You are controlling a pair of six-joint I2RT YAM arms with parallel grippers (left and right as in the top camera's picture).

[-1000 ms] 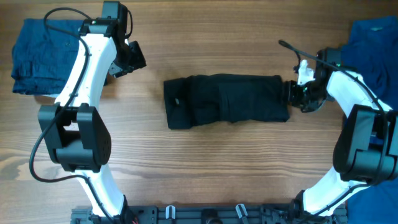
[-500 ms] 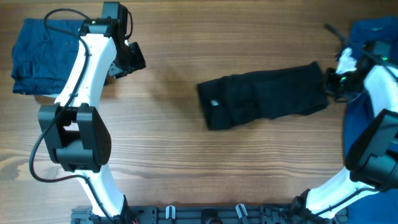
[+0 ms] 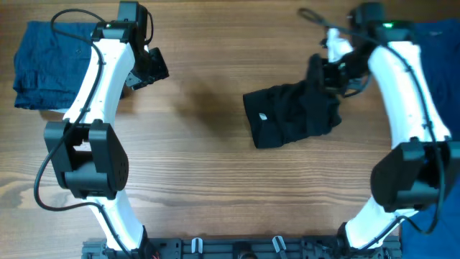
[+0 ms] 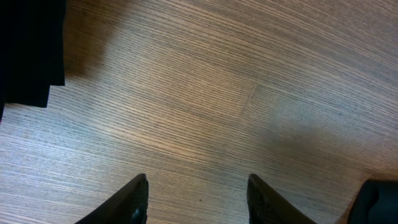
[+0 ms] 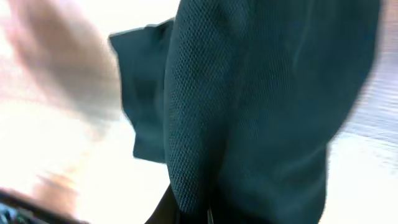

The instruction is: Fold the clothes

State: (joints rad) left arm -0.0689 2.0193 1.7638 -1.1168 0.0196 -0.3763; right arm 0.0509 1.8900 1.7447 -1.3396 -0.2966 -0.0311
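Note:
My right gripper will next carry the lifted pinched end across the shirt (image 3: 287, 119) and down onto the white logo's end, which lies flat.
The black shirt (image 3: 287, 119) lies bunched right of the table's middle, its small white logo (image 3: 263, 117) near its left end. My right gripper (image 3: 329, 70) is shut on the shirt's right end, which is lifted off the wood and drawn back over the rest. In the right wrist view the knit fabric of the shirt (image 5: 261, 106) fills the middle of the frame, with wood showing on both sides, and hangs from the pinched jaws of the right gripper (image 5: 194, 213). Far to the left my left gripper (image 3: 152, 68) hovers over bare wood. In its own wrist view the left gripper (image 4: 198, 200) stands open with nothing in it.
Folded dark blue garments (image 3: 43, 61) sit at the back left corner. A royal blue garment (image 3: 440, 32) lies at the right edge behind the right arm. A dark shape (image 4: 28, 50) cuts into the left wrist view's upper left corner.
The right gripper shut on the shirt's right end, dragged the shirt to the right, then lifted that end up and back toward the left. The left arm has stayed still.

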